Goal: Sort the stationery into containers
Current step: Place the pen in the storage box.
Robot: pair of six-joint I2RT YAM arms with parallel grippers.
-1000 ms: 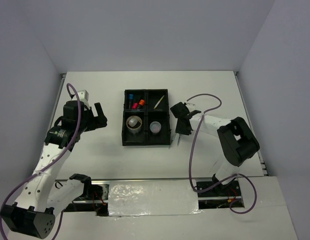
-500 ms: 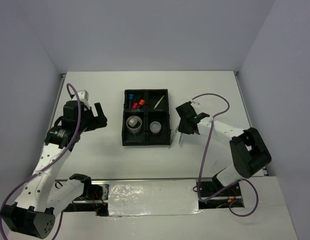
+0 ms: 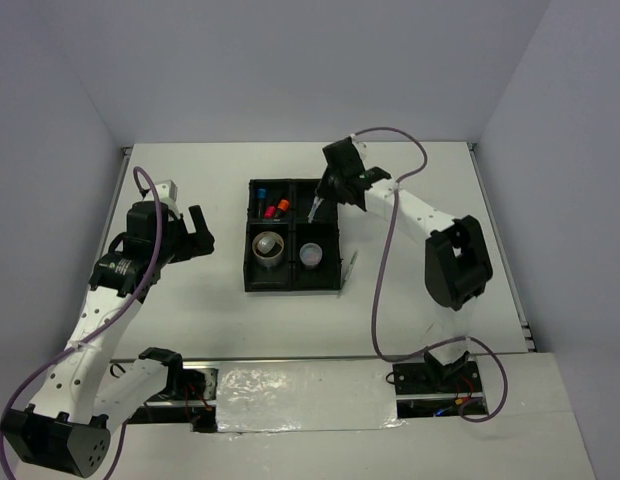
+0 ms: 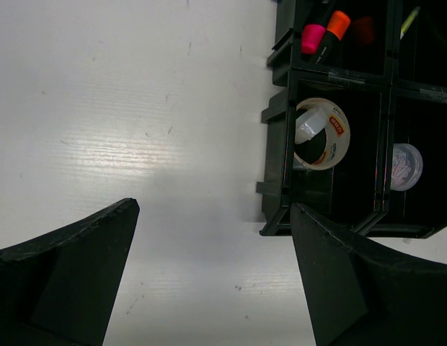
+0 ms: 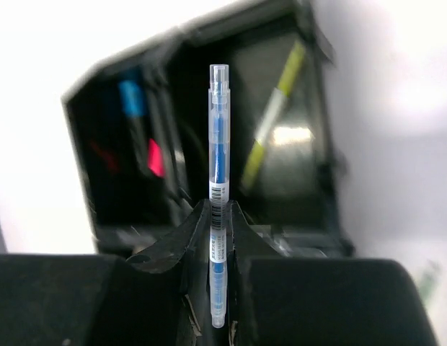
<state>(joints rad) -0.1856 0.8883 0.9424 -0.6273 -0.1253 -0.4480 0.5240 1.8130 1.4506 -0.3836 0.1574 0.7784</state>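
I should next shift my right gripper outward, slightly toward the capped sticks, then open it above this far section of the tray, where the thin yellow pen [image 5: 270, 122] already is.
The black four-compartment tray [image 3: 294, 287] sits mid-table. It holds a grey tape ring [image 3: 268, 247], a round clear tub [image 3: 310, 254], pink and orange-capped sticks [image 3: 275, 208] and a thin yellow pen [image 5: 270, 122]. My right gripper [image 3: 325, 195] hovers over the tray's far right compartment. It [image 5: 218, 205] is shut on a clear blue pen [image 5: 218, 130] that sticks out past the fingertips. My left gripper [image 3: 198, 235] stands open left of the tray [image 4: 277, 144] with nothing between its jaws [image 4: 213, 209]; the tape ring [image 4: 321, 133] shows beyond them.
One thin silver pen [image 3: 350, 265] lies on the white table just right of the tray's near right corner. Grey walls close off the table at the back and both sides. A purple cable loops above the right arm.
My right gripper closed on the blue pen beside the tray's right edge, then swung it up and away to the far right compartment. The left arm has not moved.
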